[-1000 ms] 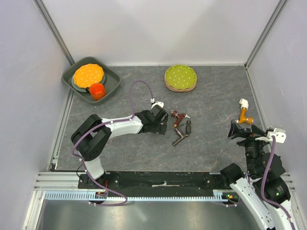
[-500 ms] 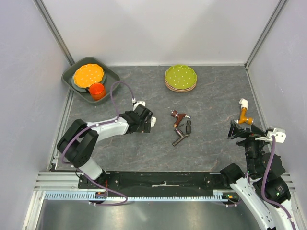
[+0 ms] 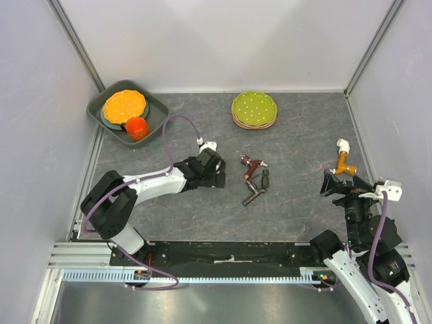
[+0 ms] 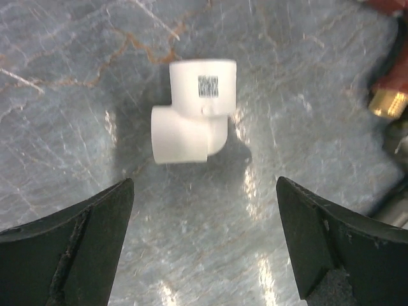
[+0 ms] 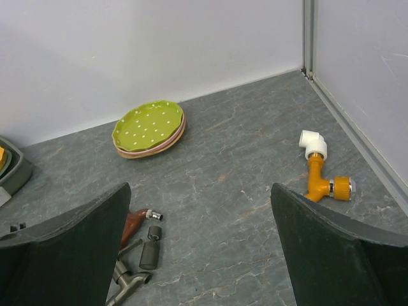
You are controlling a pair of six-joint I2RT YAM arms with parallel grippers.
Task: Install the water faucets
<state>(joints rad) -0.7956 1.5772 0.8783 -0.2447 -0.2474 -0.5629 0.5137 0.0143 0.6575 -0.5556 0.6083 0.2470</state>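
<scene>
My left gripper moves down and eases outward next until its open fingers straddle the near half of the white elbow [image 4: 184,135], because that fitting lies beyond them.
A white elbow fitting [image 4: 191,111] lies on the grey floor just ahead of my left gripper [image 4: 204,182], which is open and empty above it; in the top view the left gripper [image 3: 217,177] hides it. Right of it lie a reddish-brown tap [image 3: 251,164], a short dark cylinder [image 3: 265,178] and a dark grey crank-shaped tap [image 3: 254,194]. The reddish-brown tap also shows at the right edge of the left wrist view [image 4: 390,89]. An orange tap with a white elbow on top [image 5: 317,169] lies near the right wall. My right gripper [image 5: 200,188] is open and empty, raised near that wall.
A stack of plates, the top one green and dotted, stands at the back middle. A grey tray [image 3: 158,111] at the back left holds an orange plate and an orange cup [image 3: 136,127]. Walls close in the left, back and right sides.
My left gripper drew back left from the taps, then came a little to the right again. The right arm has not moved.
</scene>
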